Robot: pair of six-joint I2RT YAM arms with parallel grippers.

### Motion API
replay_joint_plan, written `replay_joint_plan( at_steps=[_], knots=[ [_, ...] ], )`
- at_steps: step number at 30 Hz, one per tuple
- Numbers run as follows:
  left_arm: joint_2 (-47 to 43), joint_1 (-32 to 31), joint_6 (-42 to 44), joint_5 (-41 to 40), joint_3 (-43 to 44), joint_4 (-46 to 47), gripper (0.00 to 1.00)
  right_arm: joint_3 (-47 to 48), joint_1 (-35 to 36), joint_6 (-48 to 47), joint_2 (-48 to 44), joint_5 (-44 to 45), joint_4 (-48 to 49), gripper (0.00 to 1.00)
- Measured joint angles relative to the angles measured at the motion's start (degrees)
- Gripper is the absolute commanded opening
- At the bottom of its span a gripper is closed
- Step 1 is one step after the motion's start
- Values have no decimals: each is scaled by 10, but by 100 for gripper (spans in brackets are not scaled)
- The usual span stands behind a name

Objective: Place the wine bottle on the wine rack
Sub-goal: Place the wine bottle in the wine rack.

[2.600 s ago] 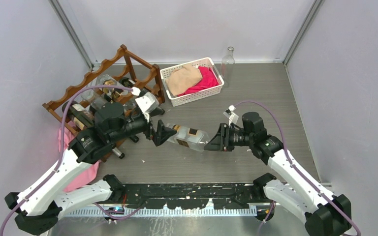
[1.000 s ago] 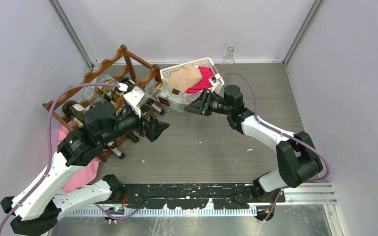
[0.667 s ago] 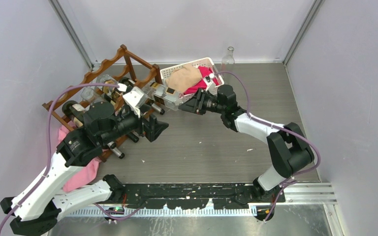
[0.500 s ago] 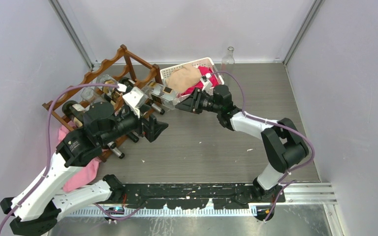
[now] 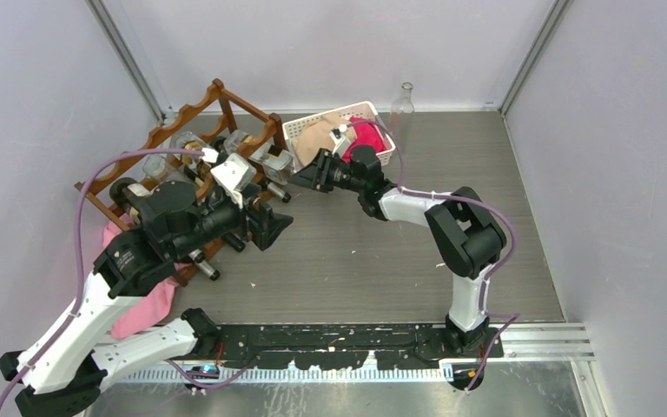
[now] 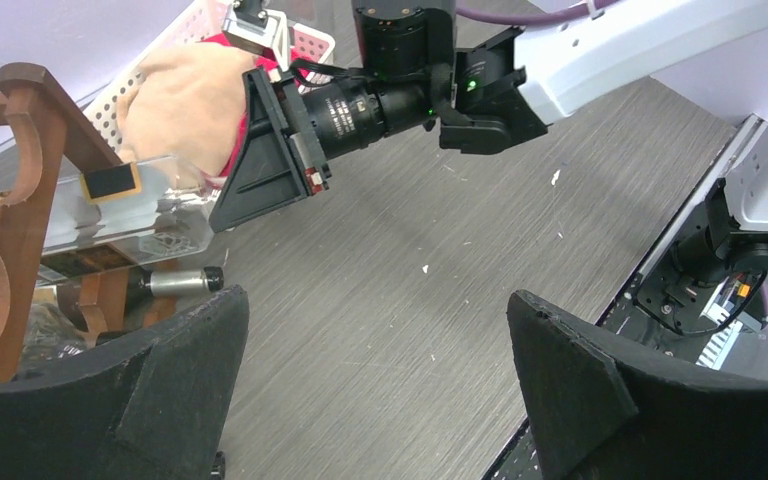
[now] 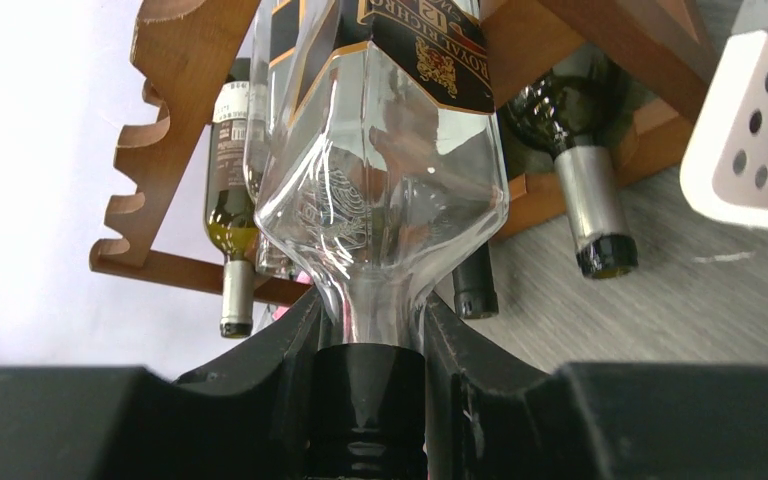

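Observation:
The top parts of the bottle still stick out, so I will next slide my right gripper to the left in the top view toward the rack's front bar [image 5: 266, 139] and let go.
The wine bottle [image 5: 269, 158] is clear square glass with a black and gold label and a black cap. My right gripper [image 5: 314, 176] is shut on its neck and holds it level, base first, in the reddish-brown wooden wine rack [image 5: 217, 94]. In the right wrist view the bottle [image 7: 385, 170] reaches between the rack's rails [image 7: 160, 130], with my right gripper [image 7: 370, 320] on its neck. My left gripper [image 5: 269, 228] is open and empty in front of the rack, higher than the bottle. The left wrist view shows the left gripper [image 6: 375, 380], the bottle [image 6: 110, 215] and the rack [image 6: 20, 150].
Several other bottles [image 5: 187, 165] lie in the rack, necks pointing out [image 7: 585, 190]. A white basket [image 5: 339, 111] with tan and pink cloths stands just right of the rack. An empty clear bottle [image 5: 402, 109] stands upright to the right of it. A pink cloth [image 5: 143, 308] lies left of the rack.
My right arm has carried the bottle from the table's middle back and left into the rack. My left gripper has drawn back from the bottle's base and stays open.

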Motion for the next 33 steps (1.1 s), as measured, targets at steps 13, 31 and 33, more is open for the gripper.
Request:
replay_joint_plan(
  at_steps=[13, 31, 33],
  knots=[
    [0, 0, 16, -21, 10, -9, 100, 96, 25, -16, 91, 31, 21, 1],
    [-5, 0, 32, -31, 14, -18, 100, 186, 53, -55, 154, 76, 14, 1],
    [-6, 0, 34, -31, 14, -18, 100, 191, 54, -57, 160, 82, 14, 1]
  ],
)
